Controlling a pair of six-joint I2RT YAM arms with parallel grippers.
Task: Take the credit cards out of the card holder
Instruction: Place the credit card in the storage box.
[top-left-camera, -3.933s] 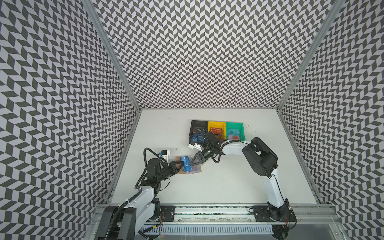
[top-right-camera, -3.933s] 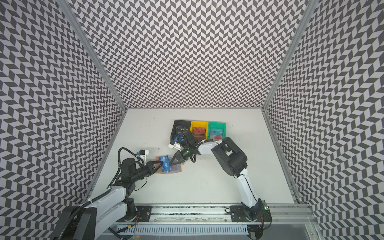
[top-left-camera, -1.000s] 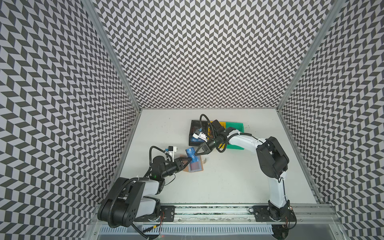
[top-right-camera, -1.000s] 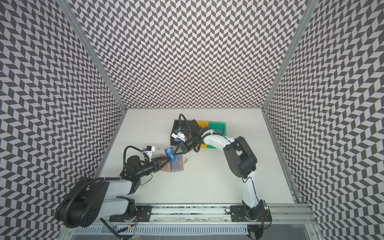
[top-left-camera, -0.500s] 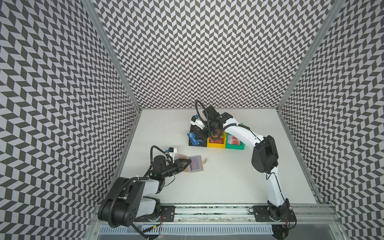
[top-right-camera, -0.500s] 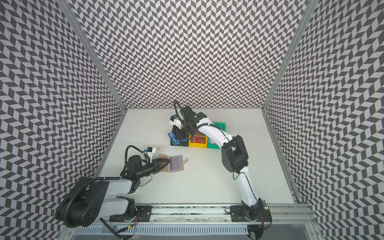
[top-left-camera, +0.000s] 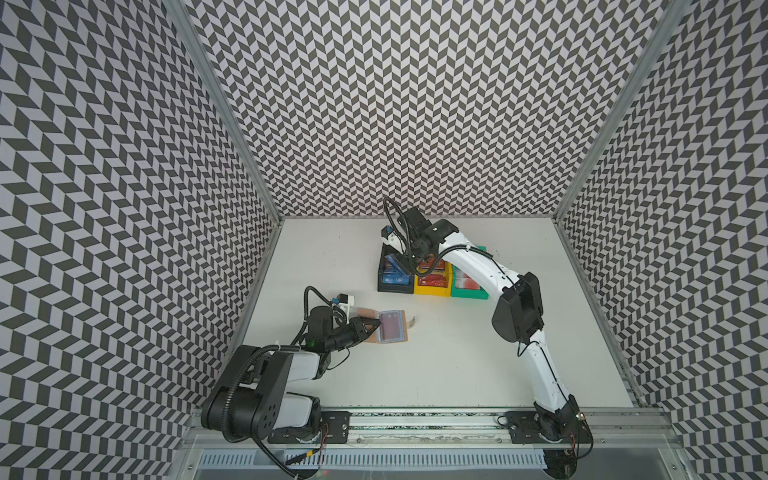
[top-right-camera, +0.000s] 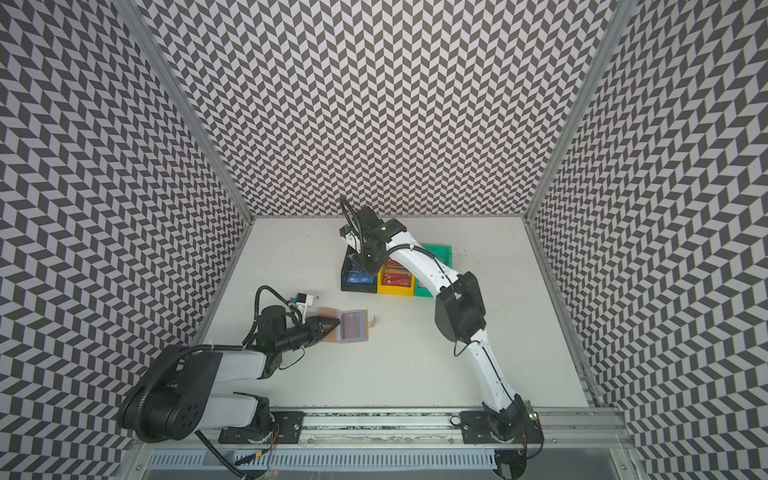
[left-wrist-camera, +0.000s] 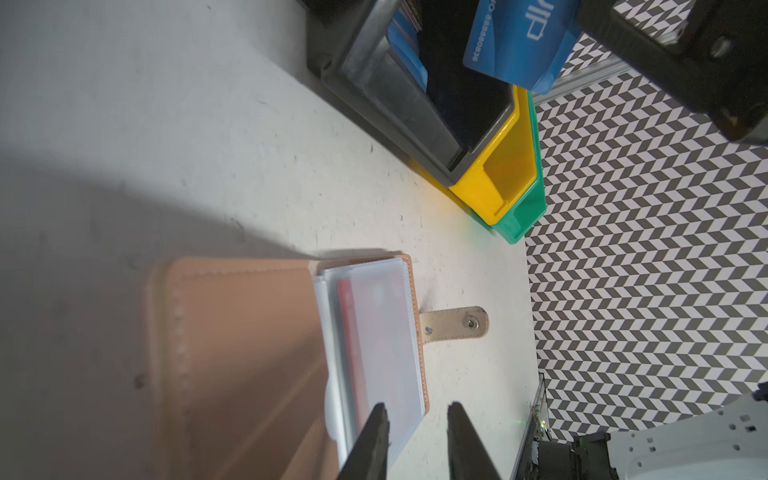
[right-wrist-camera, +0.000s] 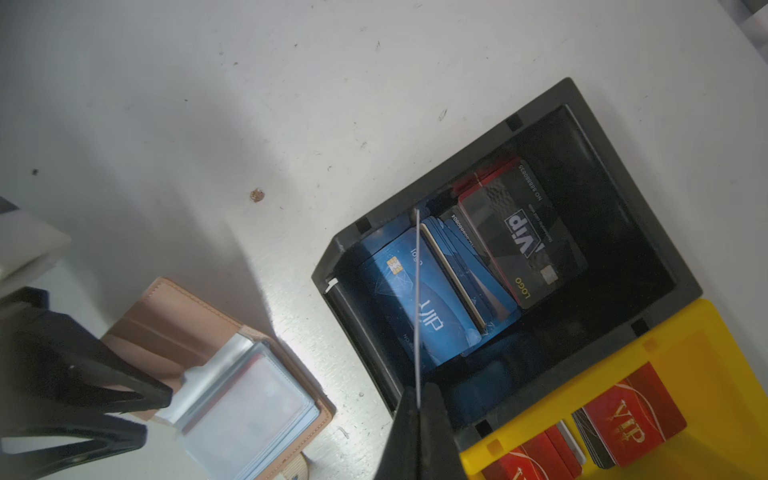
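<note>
The blue cards in the black bin are below my right gripper. My right gripper needs to go down over them and let go of its card, which is blue too.
The card holder (top-left-camera: 399, 337) (top-right-camera: 328, 312) (left-wrist-camera: 232, 353) (right-wrist-camera: 166, 316) lies open on the table, a tan wallet with clear sleeves (left-wrist-camera: 382, 332) uppermost. A reddish card (left-wrist-camera: 347, 332) shows through the sleeves. My left gripper (top-left-camera: 370, 328) (left-wrist-camera: 415, 415) is open at the wallet's near edge. One of its fingers (left-wrist-camera: 374, 440) is over the sleeves and the other is over bare table. My right gripper (right-wrist-camera: 419, 390) (top-left-camera: 409, 262) is shut on a blue "VIP" credit card (left-wrist-camera: 519, 37) (right-wrist-camera: 417, 299), seen edge-on. It holds the card above the black bin (right-wrist-camera: 457, 164).
The black bin (top-left-camera: 395, 287), a yellow bin (top-left-camera: 432, 291) and a green bin (top-left-camera: 469, 295) stand side by side at the back. The black one holds blue cards (right-wrist-camera: 395, 286) and a black card (right-wrist-camera: 523, 241). Red cards (right-wrist-camera: 631, 432) lie in the yellow bin. Patterned walls enclose the table.
My right gripper has carried the blue card from above the wallet back to the black bin. The left gripper has stayed at the wallet, and its jaws have opened slightly.
</note>
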